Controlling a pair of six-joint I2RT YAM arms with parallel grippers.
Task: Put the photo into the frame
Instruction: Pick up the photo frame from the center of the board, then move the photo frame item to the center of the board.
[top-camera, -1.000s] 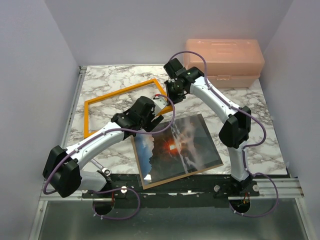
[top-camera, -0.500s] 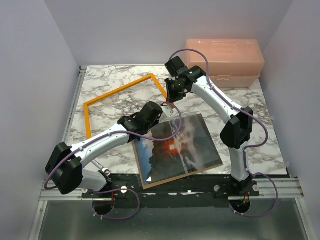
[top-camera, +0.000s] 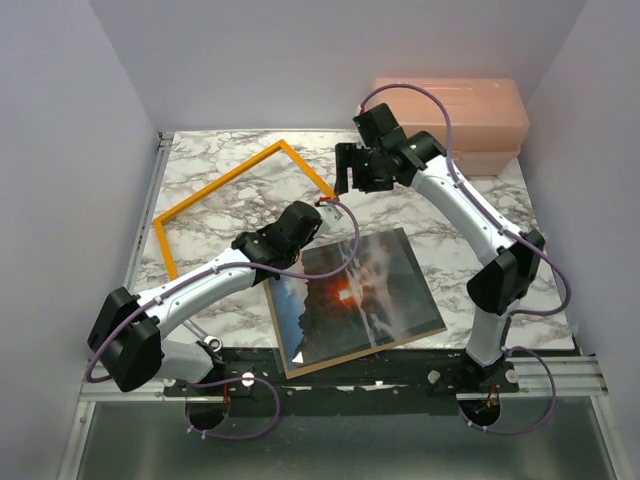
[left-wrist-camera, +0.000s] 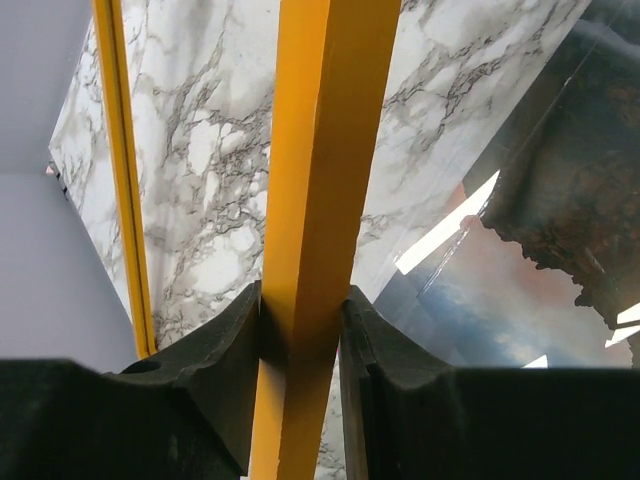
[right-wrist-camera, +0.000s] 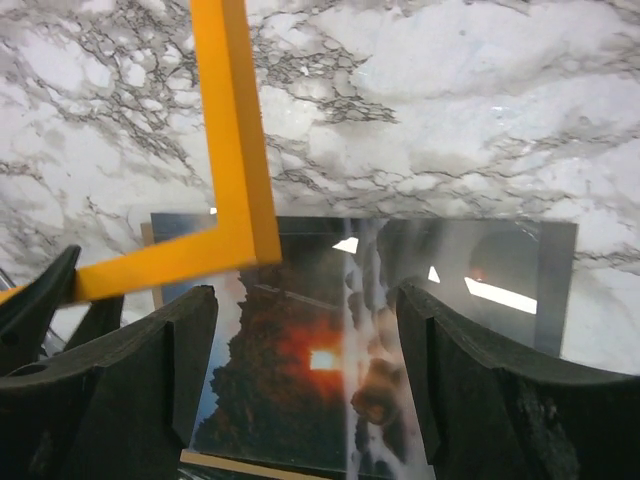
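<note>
My right gripper moves down and back to the backing board's exposed brown side edge (top-camera: 274, 316) (right-wrist-camera: 157, 297) next, below it and to its left in the top view.
The orange frame (top-camera: 225, 180) hangs tilted over the marble table's back left. My left gripper (top-camera: 326, 212) is shut on its front bar near the right corner. In the left wrist view the bar (left-wrist-camera: 318, 150) runs straight up between the gripper's (left-wrist-camera: 302, 325) black pads, which press on both its sides. My right gripper (top-camera: 346, 176) hovers open just behind that corner, touching nothing. From the right wrist the frame corner (right-wrist-camera: 236, 205) sits above the open gripper (right-wrist-camera: 305, 350). The photo (top-camera: 340, 295) with its red sun lies flat at the front centre, also seen as the photo (right-wrist-camera: 300, 370) below the right jaws.
A brown backing board (top-camera: 302, 368) shows under the photo's front edge. A glossy clear sheet (top-camera: 395, 270) covers the whole photo. The pink plastic box (top-camera: 450, 120) stands at the back right, behind my right arm. Grey walls close in both sides.
My left gripper shut on the frame's bar. My right gripper then opened, let the frame go and drew back to the right. The frame's far corner swung left.
</note>
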